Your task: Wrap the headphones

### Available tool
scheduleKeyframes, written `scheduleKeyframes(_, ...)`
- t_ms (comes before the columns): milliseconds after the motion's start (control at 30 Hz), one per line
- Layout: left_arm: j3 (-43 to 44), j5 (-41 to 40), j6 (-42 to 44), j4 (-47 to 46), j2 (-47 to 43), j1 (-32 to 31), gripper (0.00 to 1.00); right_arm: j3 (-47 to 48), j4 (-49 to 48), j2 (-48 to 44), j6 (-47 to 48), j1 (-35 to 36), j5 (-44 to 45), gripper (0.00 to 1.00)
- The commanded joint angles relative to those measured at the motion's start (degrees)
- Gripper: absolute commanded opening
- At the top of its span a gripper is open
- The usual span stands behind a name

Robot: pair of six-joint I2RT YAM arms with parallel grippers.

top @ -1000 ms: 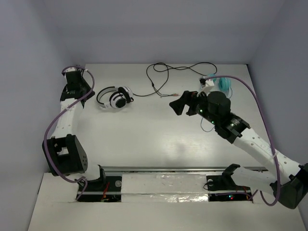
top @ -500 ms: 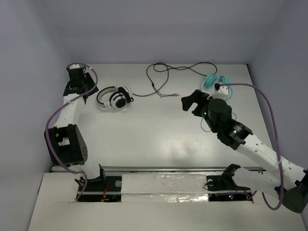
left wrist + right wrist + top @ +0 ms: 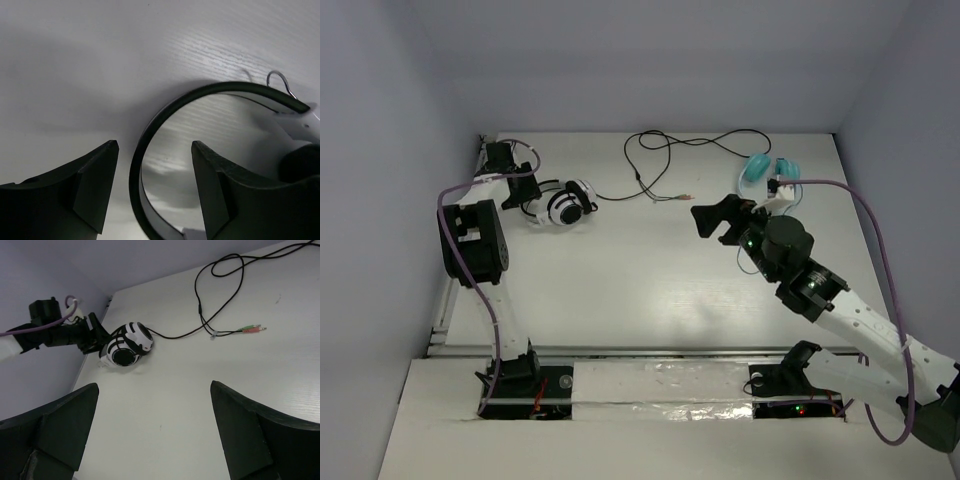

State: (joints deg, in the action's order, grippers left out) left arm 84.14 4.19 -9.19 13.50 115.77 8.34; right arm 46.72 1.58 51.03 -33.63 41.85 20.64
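The headband is just below my left gripper, between the open fingers. I need to lower my left gripper a little over the headband's curve next and close its fingers there.
The headphones lie at the table's back left, white-shelled cups together, thin black headband arching left. Their long black cable runs right in loose loops, and its plugs rest mid-table. My left gripper is open at the headband. In the left wrist view the headband curves between my open left gripper fingers, nearer the left finger. My right gripper hovers open over the table's middle right, nothing in it. From the right wrist view the headphones, cable and plugs lie beyond my right gripper.
Teal headphones sit at the back right, just behind my right arm. The left wall stands close behind my left arm. A metal rail runs along the table's near edge.
My left arm has swung in from the left wall to the headband and its gripper has opened. My right arm pulled back slightly, uncovering the teal headphones.
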Motion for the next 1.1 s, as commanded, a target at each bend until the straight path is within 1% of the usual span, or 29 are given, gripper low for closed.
scheduleKeyframes(0, 4.19, 1.97, 2.33, -0.58, 1.47, 0.01, 0.58, -1.45, -8.25, -2.07, 1.64, 0.08, -2.53, 1.0)
scheduleKeyframes(167, 4.02, 3.2, 2.42, -2.51, 4.64, 0.01, 0.57, -0.23, -9.14, -0.94, 2.25, 0.08, -2.62, 1.0)
scheduleKeyframes(333, 2.87, 2.76, 2.86, -5.84, 6.4, 0.01, 0.56, -0.14, -10.64, 0.48, 2.69, 0.08, -5.0, 1.0)
scheduleKeyframes(400, 3.4, 3.46, 2.6, -6.02, 7.28, 0.01, 0.5, 0.04, -10.55, 0.57, 2.95, 0.08, -4.48, 1.0)
scheduleKeyframes(433, 3.4, 4.24, 2.6, -6.11, 7.54, 0.01, 0.47, 0.39, -10.46, 0.65, 3.13, 0.08, -4.3, 1.0)
scheduleKeyframes(467, 3.31, 4.16, 2.69, -6.46, 7.46, 0.01, 0.33, 0.56, -10.37, 0.74, 3.3, 0.08, -4.04, 1.0)
scheduleKeyframes(500, 3.14, 4.51, 2.69, -6.73, 7.37, 0.01, 0.24, 0.83, -10.29, 0.92, 3.48, 0.08, -3.77, 1.0)
scheduleKeyframes(533, 3.14, 4.95, 2.77, -6.73, 7.2, 0.01, 0.17, 1.0, -10.29, 1.53, 3.48, 0.08, -3.59, 1.0)
scheduleKeyframes(567, 2.88, 5.22, 2.69, -6.64, 6.93, 0.01, 0.07, 1.53, -10.37, 1.97, 3.39, 0.08, -3.51, 1.0)
scheduleKeyframes(600, 2.87, 5.65, 2.16, -6.73, 6.84, 0.01, 0.02, 1.71, -10.55, 2.5, 3.39, 0.08, -3.68, 1.0)
scheduleKeyframes(633, 2.7, 6.88, 1.81, -6.73, 6.32, 0.01, 0.0, 1.97, -10.98, 3.2, 3.48, 0.08, -3.77, 1.0)
scheduleKeyframes(700, 2.43, 8.2, 0.59, -6.9, 5.35, 0.01, 0.0, 3.63, -11.87, 6.35, 3.13, 0.08, -3.59, 1.0)
scheduleKeyframes(767, 2.09, 10.49, -0.3, -6.56, 2.55, 0.01, 0.0, 5.48, -12.22, 9.25, 3.13, 0.08, -4.38, 1.0)
scheduleKeyframes(800, 1.91, 11.19, -1.0, -6.38, 1.06, 0.01, 0.0, 7.49, -12.39, 12.14, 3.39, 0.08, -6.39, 1.0)
scheduleKeyframes(833, 1.82, 11.8, -2.48, -5.94, -2.53, 0.01, 0.0, 8.29, -12.66, 13.56, 3.39, 0.08, -7.36, 1.0)
scheduleKeyframes(900, 0.77, 12.77, -4.16, -5.85, -6.76, 0.01, 0.0, 9.7, -13.53, 16.54, 3.57, 0.08, -9.03, 1.0)
scheduleKeyframes(933, -0.54, 14.17, -6.43, -6.02, -11.39, 0.01, 0.0, 10.49, -14.41, 17.17, 3.92, 0.08, -8.96, 1.0)
scheduleKeyframes(967, -1.25, 15.49, -7.41, -6.2, -13.61, 0.01, 0.0, 11.02, -14.07, 17.79, 4.27, 0.08, -8.95, 1.0)
scheduleKeyframes(1033, -2.66, 17.6, -9.61, -6.12, -20.1, -0.52, 0.0, 13.47, -12.93, 19.54, 7.33, 0.08, -8.95, 1.0)
scheduleKeyframes(1067, -3.71, 18.39, -11.01, -5.77, -21.88, -1.21, 0.0, 14.36, -11.53, 20.16, 8.74, 0.08, -8.87, 1.0)
